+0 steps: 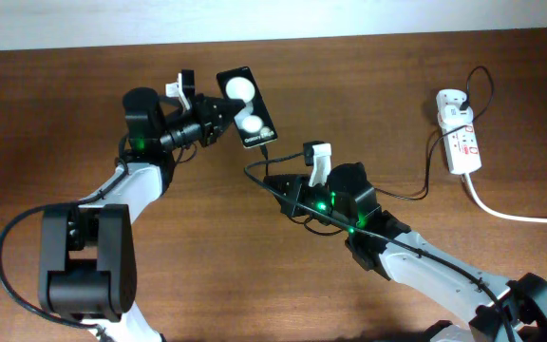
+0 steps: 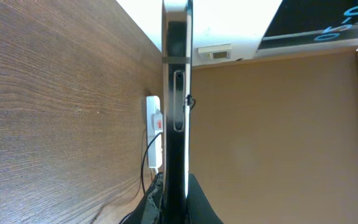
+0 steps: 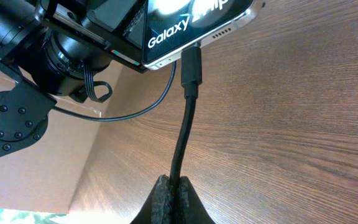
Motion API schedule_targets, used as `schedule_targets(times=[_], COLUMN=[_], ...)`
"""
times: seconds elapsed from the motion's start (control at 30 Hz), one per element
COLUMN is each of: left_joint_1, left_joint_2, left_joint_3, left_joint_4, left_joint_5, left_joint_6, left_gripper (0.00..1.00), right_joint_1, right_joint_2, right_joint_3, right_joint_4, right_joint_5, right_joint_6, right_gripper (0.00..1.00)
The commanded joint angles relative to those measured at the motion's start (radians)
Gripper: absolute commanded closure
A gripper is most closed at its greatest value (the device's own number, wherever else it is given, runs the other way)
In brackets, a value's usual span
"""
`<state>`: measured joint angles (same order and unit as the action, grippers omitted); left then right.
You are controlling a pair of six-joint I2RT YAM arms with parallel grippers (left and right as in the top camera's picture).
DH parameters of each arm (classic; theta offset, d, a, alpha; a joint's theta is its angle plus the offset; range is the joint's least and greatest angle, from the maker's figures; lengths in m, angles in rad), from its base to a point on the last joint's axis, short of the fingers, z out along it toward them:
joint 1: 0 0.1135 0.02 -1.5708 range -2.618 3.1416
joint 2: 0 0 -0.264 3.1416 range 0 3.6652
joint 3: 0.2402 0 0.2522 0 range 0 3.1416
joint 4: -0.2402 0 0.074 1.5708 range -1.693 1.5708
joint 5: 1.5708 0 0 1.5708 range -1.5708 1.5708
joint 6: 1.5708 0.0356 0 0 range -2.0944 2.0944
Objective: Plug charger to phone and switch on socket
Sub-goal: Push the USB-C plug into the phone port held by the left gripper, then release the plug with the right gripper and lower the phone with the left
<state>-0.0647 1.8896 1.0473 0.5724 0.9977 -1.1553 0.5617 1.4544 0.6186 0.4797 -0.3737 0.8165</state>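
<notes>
The plug is at the phone's port (image 3: 194,43), so my left gripper should move down and back and release the phone on the bare tabletop below it.
The black phone (image 1: 246,106) with two white round patches is held tilted above the table by my left gripper (image 1: 209,116), which is shut on its edge. In the left wrist view the phone (image 2: 176,93) shows edge-on between the fingers (image 2: 178,205). The charger cable's plug (image 3: 191,65) sits at the phone's bottom port (image 3: 194,43), below the "Galaxy" text. My right gripper (image 3: 174,193) is shut on the black cable (image 3: 182,143) a little behind the plug; in the overhead view it (image 1: 275,180) lies just below the phone. The white socket (image 1: 459,133) lies at the far right with the adapter (image 1: 449,100) plugged in.
The socket's thick white cord (image 1: 511,214) runs off to the right edge. The black cable (image 1: 416,185) loops from the adapter across the table to the right arm. The socket also shows in the left wrist view (image 2: 154,130). A brown wall stands behind the table.
</notes>
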Motion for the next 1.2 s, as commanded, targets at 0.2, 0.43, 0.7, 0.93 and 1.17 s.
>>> schedule_targets(times=[0.2, 0.43, 0.7, 0.93, 1.17], left_joint_1=[-0.046, -0.013, 0.011, 0.011, -0.019], left_joint_2=[-0.005, -0.005, -0.005, -0.005, -0.005], left_joint_3=[0.004, 0.004, 0.004, 0.004, 0.004], left_joint_4=[-0.056, -0.053, -0.100, -0.124, -0.536], left_joint_5=[0.200, 0.211, 0.199, 0.191, -0.228], left_joint_6=[0.156, 0.155, 0.261, 0.364, 0.586], left_gripper=[1.00, 1.00, 1.00, 1.00, 1.00], right_joint_1=[-0.014, -0.018, -0.060, -0.060, -0.060], right_joint_2=[0.007, -0.002, -0.320, -0.461, -0.461], right_joint_3=[0.017, 0.017, 0.017, 0.017, 0.017], right_joint_4=[0.053, -0.107, -0.428, -0.635, -0.668], right_joint_5=[0.123, 0.108, 0.124, 0.214, 0.214], right_joint_6=[0.000, -0.088, -0.317, -0.394, -0.394], right_gripper=[0.96, 0.42, 0.11, 0.11, 0.10])
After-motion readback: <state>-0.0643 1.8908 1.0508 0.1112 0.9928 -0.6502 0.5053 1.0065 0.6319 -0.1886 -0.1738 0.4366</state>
